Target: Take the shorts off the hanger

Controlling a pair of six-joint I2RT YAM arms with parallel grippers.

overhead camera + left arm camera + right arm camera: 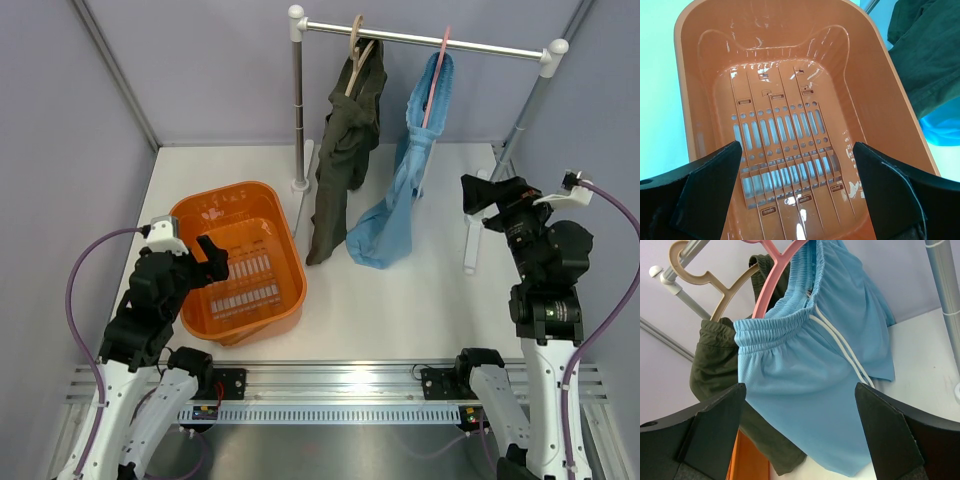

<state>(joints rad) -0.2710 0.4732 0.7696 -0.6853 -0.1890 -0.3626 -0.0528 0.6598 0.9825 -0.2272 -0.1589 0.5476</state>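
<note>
My right gripper rises outward and toward the left in the top view, onto the pink hanger's neck (441, 58) (772, 248) next, since that lies above and outward of it.
The light blue shorts (410, 175) hang from a pink hanger (436, 85) on the rail, lower end on the table. The dark olive-green shorts (345, 150) hang from a beige hanger (356, 55) to their left. In the right wrist view the blue shorts (815, 370), pink hanger (775, 287), olive shorts (715, 370) and beige hanger (715, 285) show ahead. My right gripper (487, 197) is open and empty, to the right of the blue shorts; it faces them (800, 432). My left gripper (212, 258) is open and empty over the orange basket (800, 195).
The orange basket (190, 215) stands at the left of the table; its rim shows in the left wrist view (685, 65). The clothes rail (420, 40) stands on two white posts (297, 110) with feet on the table. Purple walls close the back and sides.
</note>
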